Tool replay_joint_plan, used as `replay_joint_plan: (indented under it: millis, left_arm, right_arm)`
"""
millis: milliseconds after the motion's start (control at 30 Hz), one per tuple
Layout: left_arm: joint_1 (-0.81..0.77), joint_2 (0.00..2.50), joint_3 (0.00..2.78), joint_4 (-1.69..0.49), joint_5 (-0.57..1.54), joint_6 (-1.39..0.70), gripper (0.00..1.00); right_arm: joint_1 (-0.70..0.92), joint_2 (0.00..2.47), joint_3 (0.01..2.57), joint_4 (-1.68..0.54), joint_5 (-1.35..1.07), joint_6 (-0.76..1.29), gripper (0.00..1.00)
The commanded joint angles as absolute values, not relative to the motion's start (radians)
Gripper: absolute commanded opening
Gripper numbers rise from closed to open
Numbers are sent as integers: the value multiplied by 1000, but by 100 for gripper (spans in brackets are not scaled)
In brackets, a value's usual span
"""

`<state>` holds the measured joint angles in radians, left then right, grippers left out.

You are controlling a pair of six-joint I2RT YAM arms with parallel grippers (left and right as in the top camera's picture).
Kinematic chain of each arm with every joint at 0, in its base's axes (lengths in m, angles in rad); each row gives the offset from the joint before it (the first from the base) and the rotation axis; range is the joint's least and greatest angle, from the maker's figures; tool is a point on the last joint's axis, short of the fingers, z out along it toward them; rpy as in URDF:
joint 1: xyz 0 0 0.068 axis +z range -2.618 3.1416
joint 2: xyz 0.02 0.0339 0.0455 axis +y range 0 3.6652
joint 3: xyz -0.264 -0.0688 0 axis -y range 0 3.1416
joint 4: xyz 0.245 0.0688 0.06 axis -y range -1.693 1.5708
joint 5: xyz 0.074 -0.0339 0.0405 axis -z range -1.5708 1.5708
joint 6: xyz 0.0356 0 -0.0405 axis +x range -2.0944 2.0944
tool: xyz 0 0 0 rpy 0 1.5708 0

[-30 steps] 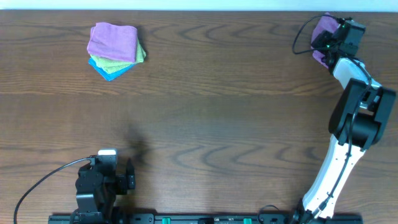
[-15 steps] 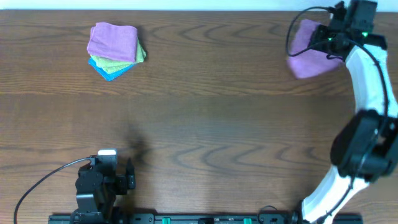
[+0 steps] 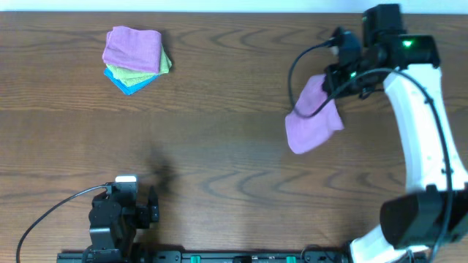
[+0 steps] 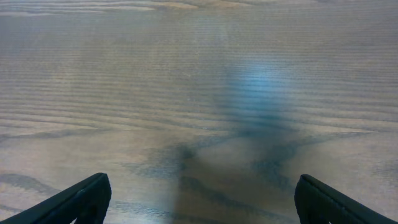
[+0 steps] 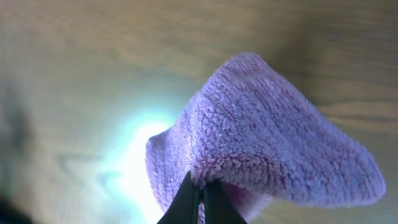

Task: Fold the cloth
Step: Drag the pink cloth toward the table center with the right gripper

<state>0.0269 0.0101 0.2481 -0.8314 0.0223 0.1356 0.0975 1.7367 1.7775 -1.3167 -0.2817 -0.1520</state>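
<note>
I should next pull my right gripper back, then move it left in the overhead view and release the crumpled cloth over the table's bare middle, where there's room.
A purple cloth (image 3: 313, 117) hangs crumpled from my right gripper (image 3: 344, 79), right of the table's middle, its lower part clear above the wood. In the right wrist view the gripper (image 5: 200, 190) is shut on the cloth (image 5: 267, 149), which bulges above the closed fingertips. My left gripper (image 3: 135, 204) rests at the table's front left, open and empty. In the left wrist view only its two dark fingertips (image 4: 199, 199) show, wide apart over bare wood.
A stack of folded cloths (image 3: 135, 57), purple on top over green and blue, lies at the table's back left. The right arm (image 3: 424, 124) arches along the right side. A black cable (image 3: 51, 215) runs at the front left.
My right gripper has carried the purple cloth from the far right corner leftward and toward the front, and the cloth now hangs higher. The left arm has not moved.
</note>
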Motion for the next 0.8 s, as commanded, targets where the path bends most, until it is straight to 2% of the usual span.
replay_joint_plan:
  millis: [0, 200, 567, 767]
  left_arm:
    - [25, 4, 242, -891, 19, 160, 95]
    - [25, 4, 242, -891, 19, 160, 95]
    - [25, 4, 242, -891, 19, 160, 95]
    - [25, 4, 242, -891, 19, 160, 96]
  right_arm:
    - [165, 1651, 1774, -1358, -296, -200, 1]
    - [246, 1509, 1698, -1454, -297, -195, 2]
    - [362, 1049, 1327, -1444, -349, -52, 1]
    - [414, 987, 1305, -1374, -348, 4, 1]
